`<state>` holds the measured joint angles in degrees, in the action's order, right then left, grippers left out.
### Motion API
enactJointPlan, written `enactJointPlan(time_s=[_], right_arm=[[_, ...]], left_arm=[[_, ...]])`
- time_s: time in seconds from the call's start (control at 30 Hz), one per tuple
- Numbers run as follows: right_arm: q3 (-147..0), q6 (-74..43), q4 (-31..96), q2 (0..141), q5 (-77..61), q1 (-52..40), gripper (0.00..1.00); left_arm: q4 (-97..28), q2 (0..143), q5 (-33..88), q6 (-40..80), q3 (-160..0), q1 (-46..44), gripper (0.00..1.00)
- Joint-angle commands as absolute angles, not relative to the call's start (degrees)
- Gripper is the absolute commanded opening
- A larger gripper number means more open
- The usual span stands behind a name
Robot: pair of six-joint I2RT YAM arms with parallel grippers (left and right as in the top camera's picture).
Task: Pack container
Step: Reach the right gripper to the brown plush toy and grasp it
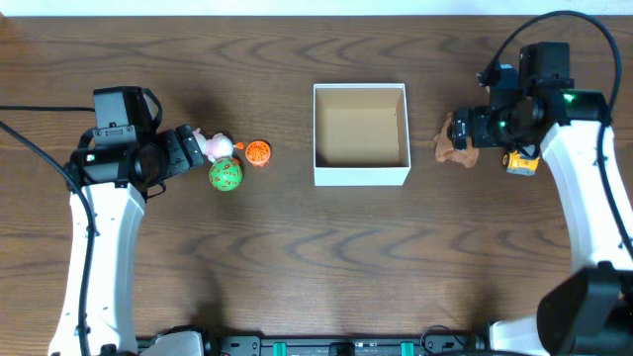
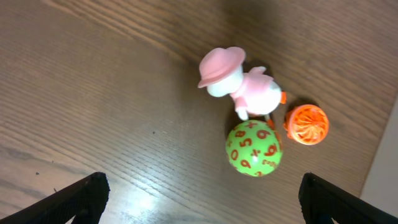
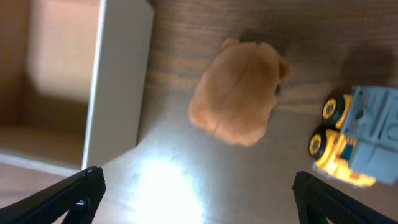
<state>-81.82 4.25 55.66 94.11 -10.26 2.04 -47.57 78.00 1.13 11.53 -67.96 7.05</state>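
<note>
I will move my right gripper down to the brown plush toy below, which is still outside the container (image 1: 361,177). I will lower the open fingers around its rounded body (image 1: 454,149) and close them there.
The container (image 1: 361,177) is a square white box with a tan inside, standing at the table's middle; its white wall also shows in the right wrist view (image 3: 118,81). Left of it lie a pink and white toy figure with a hat (image 1: 216,145) (image 2: 239,84), a green ball with orange numbers (image 1: 226,175) (image 2: 254,148) and a small orange ball (image 1: 258,153) (image 2: 306,124). My left gripper (image 2: 199,202) is open and empty, just left of these toys. Right of the container lie a brown plush toy (image 1: 455,141) (image 3: 239,92) and a yellow and grey toy truck (image 1: 521,161) (image 3: 354,137). My right gripper (image 3: 199,199) is open and empty above the plush.
The table is dark brown wood (image 1: 316,267). Black cables run along the left edge (image 1: 30,138) and arc over the right arm (image 1: 554,20). A base rail runs along the front edge (image 1: 336,346).
</note>
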Motion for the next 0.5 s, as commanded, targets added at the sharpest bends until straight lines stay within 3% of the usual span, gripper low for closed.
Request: enactJointPlan(time_s=[0.0,0.13,0.47], right_arm=[[-82.7,0.6,53.8,97.3,-6.9,2.7,0.99],[-82.7,-3.8,51.5,102.3,-0.8,2.7,0.99],[-82.7,-6.6,44.5,113.3,-3.5,2.0,0.99]], left_arm=[[-47.7,78.9,1.0,10.2,-69.1,7.4,0.98],[-47.7,79.6,1.0,10.2,-68.9,7.4,0.98],[-47.7,79.7,1.0,10.2,-68.9,7.4,0.98]])
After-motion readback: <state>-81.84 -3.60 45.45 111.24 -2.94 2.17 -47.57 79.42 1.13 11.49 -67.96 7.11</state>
